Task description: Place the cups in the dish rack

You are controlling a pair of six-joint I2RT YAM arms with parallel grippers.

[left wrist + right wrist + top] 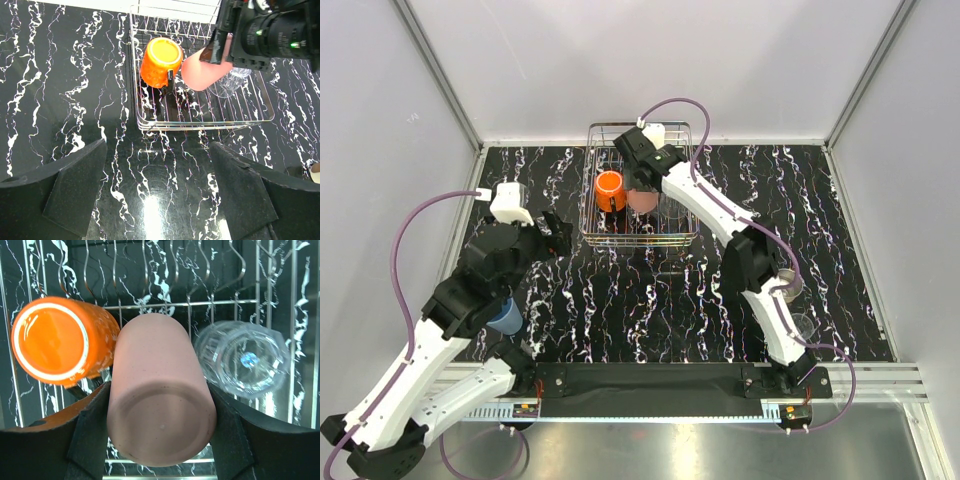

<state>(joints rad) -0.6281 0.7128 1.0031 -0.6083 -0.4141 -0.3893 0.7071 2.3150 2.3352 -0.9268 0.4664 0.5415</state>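
Note:
My right gripper is just above the gap between orange mug and clear glass, so I will lower the salmon-pink tumbler (160,400) onto the rack wires and release it.
The dish rack (588,180) stands at the back middle of the table. In it an orange mug (610,190) stands upside down at the left, and a clear glass (242,365) stands at the right. My right gripper (641,186) is shut on the salmon-pink tumbler (160,400), bottom towards the camera, held in the rack (200,303) between mug (55,340) and glass. My left gripper (157,200) is open and empty above the table, short of the rack's near rim (205,125). A light blue cup (505,318) shows under my left arm.
Two clear glasses (788,287) (803,326) stand at the right beside my right arm. The rim of a pale cup (315,172) shows at the right edge of the left wrist view. White walls close in the black marbled table (650,310).

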